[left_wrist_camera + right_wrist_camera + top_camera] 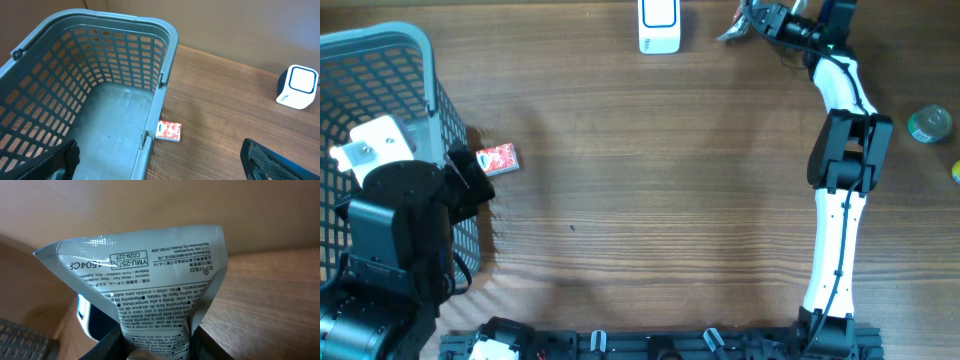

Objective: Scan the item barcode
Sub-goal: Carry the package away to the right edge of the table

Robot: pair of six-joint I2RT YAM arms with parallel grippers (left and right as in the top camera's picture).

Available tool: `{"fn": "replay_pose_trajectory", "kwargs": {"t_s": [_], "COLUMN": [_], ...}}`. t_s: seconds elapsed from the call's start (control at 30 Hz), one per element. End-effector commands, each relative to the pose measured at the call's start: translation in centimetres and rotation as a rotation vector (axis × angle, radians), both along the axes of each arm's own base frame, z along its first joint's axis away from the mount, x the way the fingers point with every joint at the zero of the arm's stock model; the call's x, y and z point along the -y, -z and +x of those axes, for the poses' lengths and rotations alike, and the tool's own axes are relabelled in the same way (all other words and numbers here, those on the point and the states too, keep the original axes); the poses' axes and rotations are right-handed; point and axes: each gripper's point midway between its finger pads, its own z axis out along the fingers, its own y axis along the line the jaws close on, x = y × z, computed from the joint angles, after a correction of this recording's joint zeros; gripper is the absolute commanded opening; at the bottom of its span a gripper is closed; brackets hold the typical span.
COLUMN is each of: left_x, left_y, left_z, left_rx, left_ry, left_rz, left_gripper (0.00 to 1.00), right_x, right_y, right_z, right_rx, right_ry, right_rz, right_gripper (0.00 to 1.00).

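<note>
I will next move my right gripper to the right in the overhead view, back and down, to let go of the packet (732, 33) beside the green tin, where the tabletop is bare.
The item is a grey-white plastic packet (150, 275) printed with black text, and my right gripper (156, 342) is shut on its lower part. Overhead, the right gripper (752, 22) holds the packet (732, 33) at the table's far edge. It is just right of the white, blue-faced scanner (659, 25). In the right wrist view the scanner (85, 317) peeks out behind the packet's left side. No barcode shows on the visible face. My left gripper (160, 170) stands open over the near rim of the basket (167, 65), holding nothing.
The grey mesh basket (380, 45) stands at the left. A small red box (498, 159) lies on the table against its right wall. A round green tin (929, 124) and a yellow object (956, 172) sit at the right edge.
</note>
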Motion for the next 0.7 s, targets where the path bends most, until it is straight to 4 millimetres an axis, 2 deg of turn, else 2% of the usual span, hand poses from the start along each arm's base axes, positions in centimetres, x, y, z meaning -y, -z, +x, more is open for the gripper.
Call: {"fn": "replay_pose_trajectory", "kwargs": {"t_s": [0.0,0.13,0.23,0.33,0.43,0.6,0.67], "left_x": [-0.4,-0.4,-0.4,-0.4,-0.4,-0.4,-0.4], "left_y": [-0.6,-0.7,-0.7,-0.7,-0.7,-0.7,-0.7], "left_z": [0.0,0.1,0.1,0.0,0.0,0.1,0.0], "left_rx": [0.013,0.02,0.02,0.019,0.019,0.019,0.019], "left_ry": [-0.016,-0.015,-0.015,-0.015,-0.015,-0.015,-0.015], "left_rz": [0.017,0.015,0.015,0.015,0.016,0.015,0.016], "left_gripper": [1.0,1.0,1.0,1.0,1.0,1.0,1.0], "right_x": [0.7,1.5,0.9,1.1,3.2,6.5,8.8], "right_y": [-2.8,-3.2,-5.4,-7.8,-9.4,-14.0,-16.2], "right_z": [0.3,-0.1,-1.1,-2.2,-2.7,-4.7,-5.8], "right_rx": [0.046,0.003,0.013,0.015,0.008,0.03,0.019], "right_ry": [0.032,0.103,0.078,0.071,0.139,0.22,0.288], "right_rz": [-0.109,-0.312,-0.382,-0.424,-0.578,-0.819,-0.927], "right_gripper": [0.05,0.05,0.05,0.05,0.05,0.05,0.05]}}
